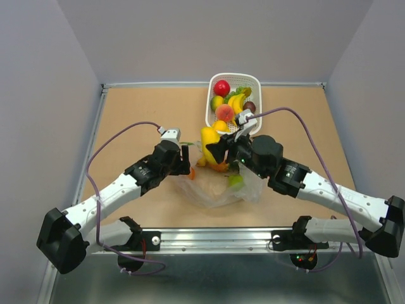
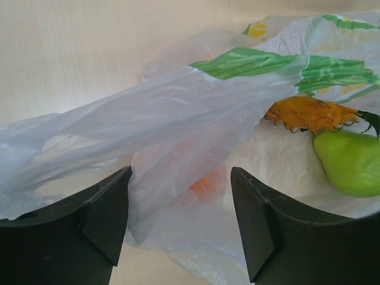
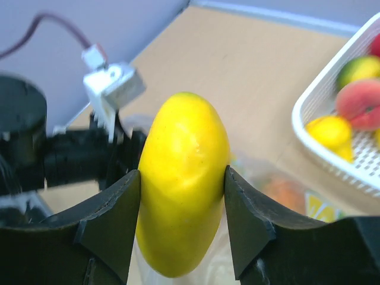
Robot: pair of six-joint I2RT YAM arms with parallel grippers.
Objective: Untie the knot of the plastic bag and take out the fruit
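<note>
My right gripper carries the yellow oval fruit [image 1: 209, 135] outward over the basket's far end [image 1: 233, 92] beside the red apple next and lowers to release it, since other fruit lies there.
The plastic bag [image 1: 218, 189] lies crumpled and open at the table's middle, between both arms. I see no knot on it. My right gripper [image 1: 214, 147] is shut on the yellow oval fruit [image 1: 209, 135] and holds it above the bag; in the right wrist view the fruit [image 3: 184, 178] fills the gap between the fingers. My left gripper [image 1: 185, 163] is open at the bag's left edge, with loose plastic [image 2: 178, 136] lying between its fingers [image 2: 104, 219]. A small pineapple [image 2: 312, 113], a green fruit [image 2: 350, 161] and an orange fruit [image 2: 208, 181] lie in the bag.
A white slotted basket [image 1: 253, 79] stands at the back, just beyond the bag, holding a red apple [image 1: 221, 87], bananas [image 1: 237, 101], a peach [image 1: 224, 113] and other fruit. A raised rim [image 1: 101, 120] runs round the table.
</note>
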